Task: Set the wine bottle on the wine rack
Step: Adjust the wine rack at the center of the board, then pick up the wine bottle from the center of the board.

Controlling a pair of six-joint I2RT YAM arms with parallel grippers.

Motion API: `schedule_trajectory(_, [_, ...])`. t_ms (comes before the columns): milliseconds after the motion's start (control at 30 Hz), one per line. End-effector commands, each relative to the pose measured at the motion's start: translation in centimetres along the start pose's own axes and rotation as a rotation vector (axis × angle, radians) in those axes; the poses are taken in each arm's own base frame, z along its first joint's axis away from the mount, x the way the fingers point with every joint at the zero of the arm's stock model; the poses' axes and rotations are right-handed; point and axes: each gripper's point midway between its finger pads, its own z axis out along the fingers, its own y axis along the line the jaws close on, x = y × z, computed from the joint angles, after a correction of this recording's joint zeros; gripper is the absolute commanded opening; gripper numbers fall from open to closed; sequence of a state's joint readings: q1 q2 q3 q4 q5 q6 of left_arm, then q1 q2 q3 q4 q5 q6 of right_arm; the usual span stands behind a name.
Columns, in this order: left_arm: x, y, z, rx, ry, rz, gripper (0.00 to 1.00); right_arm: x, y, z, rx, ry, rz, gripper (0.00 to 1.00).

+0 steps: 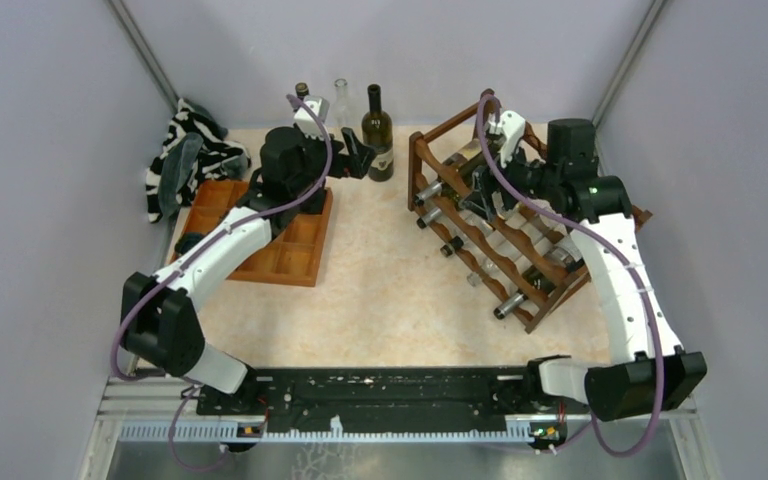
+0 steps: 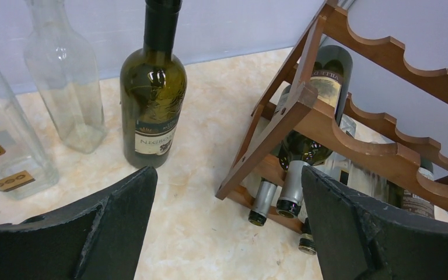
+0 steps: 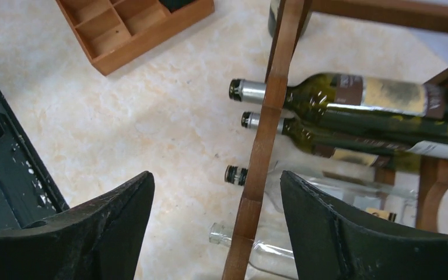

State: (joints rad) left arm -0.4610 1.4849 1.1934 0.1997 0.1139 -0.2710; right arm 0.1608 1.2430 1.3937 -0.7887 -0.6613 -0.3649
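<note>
The left gripper moves outward to the wine bottle's slim neck next, as the neck stands farther outward. Then it tilts its fingers down to close around the neck.
An upright dark green wine bottle [image 1: 377, 135] [image 2: 153, 99] with a pale label stands at the back of the table. My left gripper [image 1: 357, 156] [image 2: 227, 233] is open just in front of it, empty and not touching it. The dark wooden wine rack [image 1: 543, 305] [image 2: 350, 128] [image 3: 268, 134] stands to the right, with several bottles [image 3: 350, 93] lying on its tiers. Above the rack's near side hovers my right gripper [image 1: 480, 195] [image 3: 217, 221], open, holding nothing, with a front cross rail of the rack showing below between its fingers.
Two clear glass bottles [image 2: 64, 76] [image 2: 0, 140] stand left of the wine bottle. An orange-brown compartment tray [image 1: 295, 250] [image 3: 128, 29] lies under the left arm. A black-and-white striped cloth [image 1: 185, 155] is bunched in the back left corner. Grey walls enclose the table.
</note>
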Motion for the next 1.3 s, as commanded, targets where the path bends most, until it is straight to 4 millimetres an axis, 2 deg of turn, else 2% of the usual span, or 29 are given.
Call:
schedule_trajectory(0, [-2.1,-0.8,1.1,0.065,-0.039,0.025,0.99,-4.4,2.1,-2.9,-0.034,-0.114,-0.134,0.78])
schedule_trajectory(133, [-2.4,-1.0,1.0,0.092,-0.028,0.026,0.99,-5.7,3.2,-4.2,-0.055,-0.153,-0.172,0.79])
schedule_trajectory(400, [-2.6,-1.3,-0.5,0.124,-0.016,-0.004,0.99,-8.2,4.8,-7.9,-0.052,-0.273,-0.231,0.81])
schedule_trajectory(633, [-6.1,-1.5,0.0,0.102,-0.031,0.050,0.99,-9.2,4.9,-9.2,-0.061,-0.342,-0.207,0.82])
schedule_trajectory(767, [-7.3,-0.1,1.8,0.013,0.039,0.093,0.99,-9.4,3.7,-9.3,-0.019,-0.346,-0.190,0.82])
schedule_trajectory(933, [-7.0,1.3,4.7,-0.069,0.091,0.164,0.99,-9.6,2.3,-9.0,0.010,-0.350,-0.156,0.82])
schedule_trajectory(967, [-7.5,1.4,5.3,-0.087,0.085,0.188,0.98,-9.6,1.8,-8.9,0.022,-0.348,-0.147,0.82])
schedule_trajectory(1167, [-6.7,3.8,9.2,-0.189,0.146,0.299,0.96,-9.6,0.3,-8.2,0.040,-0.346,-0.134,0.82])
schedule_trajectory(1267, [-6.2,4.1,10.9,-0.183,0.151,0.305,0.94,-9.6,-0.1,-7.7,0.024,-0.342,-0.121,0.82])
